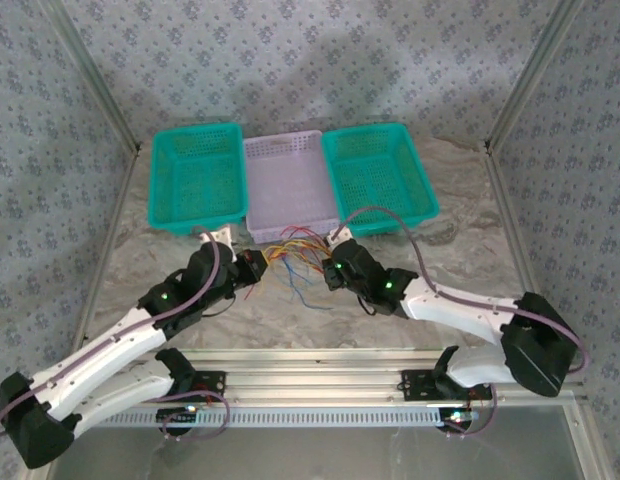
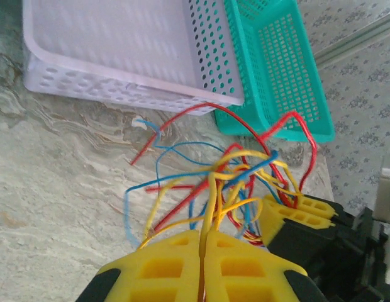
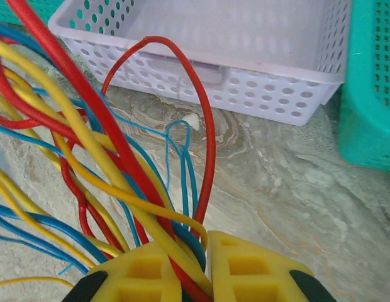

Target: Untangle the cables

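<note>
I need to pull the bundle away from my left gripper with my right gripper, drawing apart the crossed cables between them to release it.
A tangle of thin red, blue and yellow cables (image 1: 293, 252) hangs over the marbled table just in front of the lilac basket (image 1: 286, 192). My left gripper (image 1: 258, 262) is at the tangle's left side; in the left wrist view its yellow fingers (image 2: 170, 264) are pressed together with a yellow cable (image 2: 211, 201) running between them. My right gripper (image 1: 332, 268) is at the tangle's right side. In the right wrist view its fingers (image 3: 251, 270) are closed on a bundle of red, yellow and blue cables (image 3: 129, 176).
Two teal baskets (image 1: 197, 176) (image 1: 378, 176) flank the lilac one at the back of the table. Patterned walls and metal frame posts close in the sides. Bare table lies between the tangle and the arm bases.
</note>
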`<state>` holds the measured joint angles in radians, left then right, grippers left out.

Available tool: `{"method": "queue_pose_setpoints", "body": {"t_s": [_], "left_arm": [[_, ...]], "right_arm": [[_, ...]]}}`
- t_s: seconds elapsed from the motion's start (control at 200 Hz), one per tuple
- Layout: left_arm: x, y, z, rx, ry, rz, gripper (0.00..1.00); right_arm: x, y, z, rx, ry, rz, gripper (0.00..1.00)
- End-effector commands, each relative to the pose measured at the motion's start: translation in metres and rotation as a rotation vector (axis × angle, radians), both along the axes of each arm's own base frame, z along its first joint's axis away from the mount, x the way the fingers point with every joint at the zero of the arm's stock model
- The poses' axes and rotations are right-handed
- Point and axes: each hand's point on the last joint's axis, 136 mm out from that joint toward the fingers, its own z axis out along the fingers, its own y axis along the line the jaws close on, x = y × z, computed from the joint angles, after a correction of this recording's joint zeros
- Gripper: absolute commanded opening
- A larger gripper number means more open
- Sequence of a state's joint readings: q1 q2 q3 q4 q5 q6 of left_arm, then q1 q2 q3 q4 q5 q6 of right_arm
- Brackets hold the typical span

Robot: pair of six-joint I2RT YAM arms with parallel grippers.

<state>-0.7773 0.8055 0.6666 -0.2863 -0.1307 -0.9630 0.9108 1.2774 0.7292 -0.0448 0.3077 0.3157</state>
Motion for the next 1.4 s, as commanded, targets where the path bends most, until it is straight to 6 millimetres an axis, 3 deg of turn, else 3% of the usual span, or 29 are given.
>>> {"method": "queue_pose_setpoints", "body": {"t_s": [0.0,0.21,0.61,0.864,1.394], "left_arm": [[0.004,0.037,0.001,0.117,-0.018,0.100,0.00],[0.003,0.053,0.001,0.180,-0.019,0.113,0.00],[0.010,0.057,-0.010,0.265,0.005,0.108,0.00],[0.014,0.077,-0.010,0.340,0.007,0.142,0.00],[0.028,0.098,-0.015,0.434,0.025,0.183,0.00]], "right_arm": [[0.007,-0.059,-0.009,-0.176,0.014,-0.165,0.00],[0.006,-0.087,-0.003,-0.126,0.059,-0.243,0.00],[0.011,-0.122,0.003,0.073,0.135,-0.359,0.00],[0.007,-0.154,0.025,0.163,0.087,-0.455,0.00],[-0.009,-0.219,0.058,0.233,-0.038,-0.697,0.00]]}}
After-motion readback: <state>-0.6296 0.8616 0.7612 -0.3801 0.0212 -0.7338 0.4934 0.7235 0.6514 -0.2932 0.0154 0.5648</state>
